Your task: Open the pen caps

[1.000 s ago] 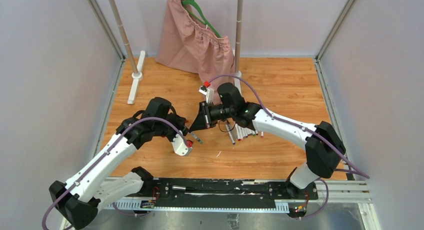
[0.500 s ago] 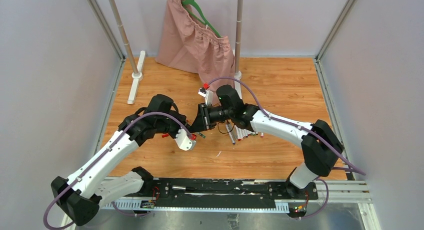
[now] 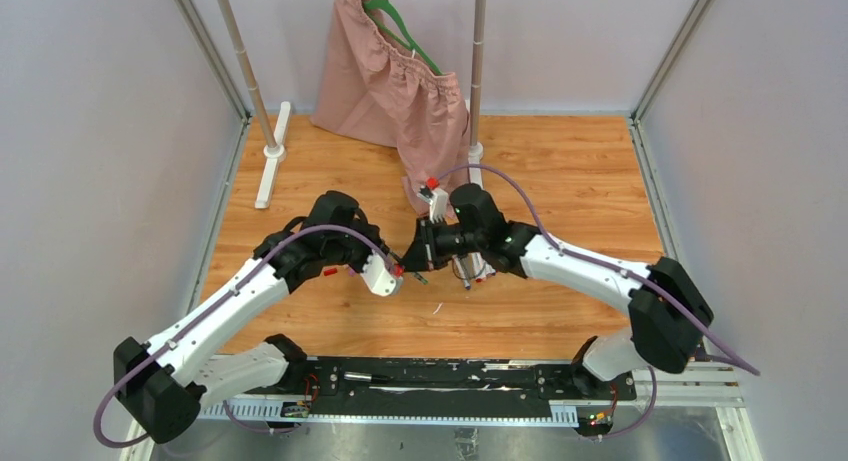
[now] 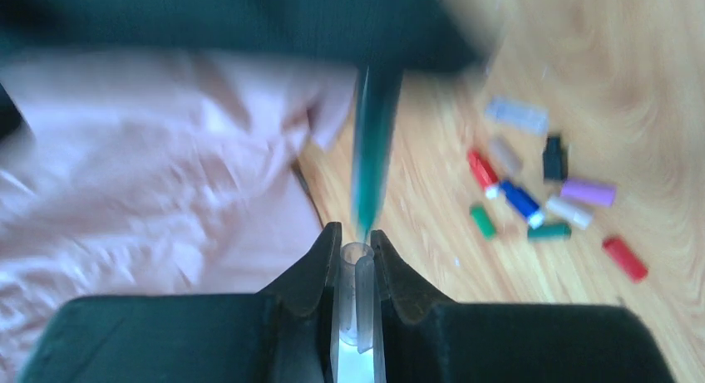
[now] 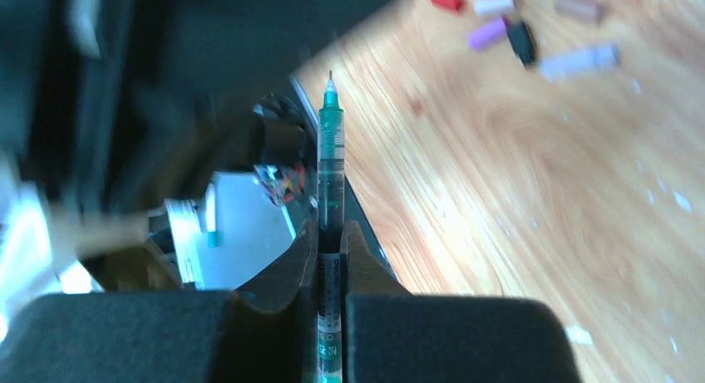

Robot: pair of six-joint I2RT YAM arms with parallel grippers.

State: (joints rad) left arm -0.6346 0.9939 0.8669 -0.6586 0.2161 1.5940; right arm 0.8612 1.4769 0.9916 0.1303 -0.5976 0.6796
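Observation:
My left gripper should tilt next and go down onto the bare wood (image 4: 629,119) beside the black cap below, to let go of the clear cap (image 4: 356,271), which is now off the green pen.
In the left wrist view my left gripper (image 4: 355,233) is shut on a clear pen cap (image 4: 356,271), its open mouth facing outward. Just beyond that mouth hangs a blurred green pen (image 4: 372,150). My right gripper (image 5: 330,227) is shut on this green pen (image 5: 330,150), whose fine tip is bare. From above, the left gripper (image 3: 393,274) and right gripper (image 3: 416,265) stand tip to tip over the middle of the table. Several loose pen caps (image 4: 521,202) in red, blue, green, black and purple lie on the wood, also seen as pen caps (image 5: 487,33) from the right wrist.
A few white pens (image 3: 472,273) lie on the wooden table (image 3: 560,171) under the right wrist. A pink garment (image 3: 385,86) hangs on a green hanger (image 3: 400,26) from a rack with two poles (image 3: 478,61) at the back. Grey walls close in both sides.
Both grippers have moved a little to the right and slightly apart, still almost tip to tip. The right arm has swung nearer the front edge.

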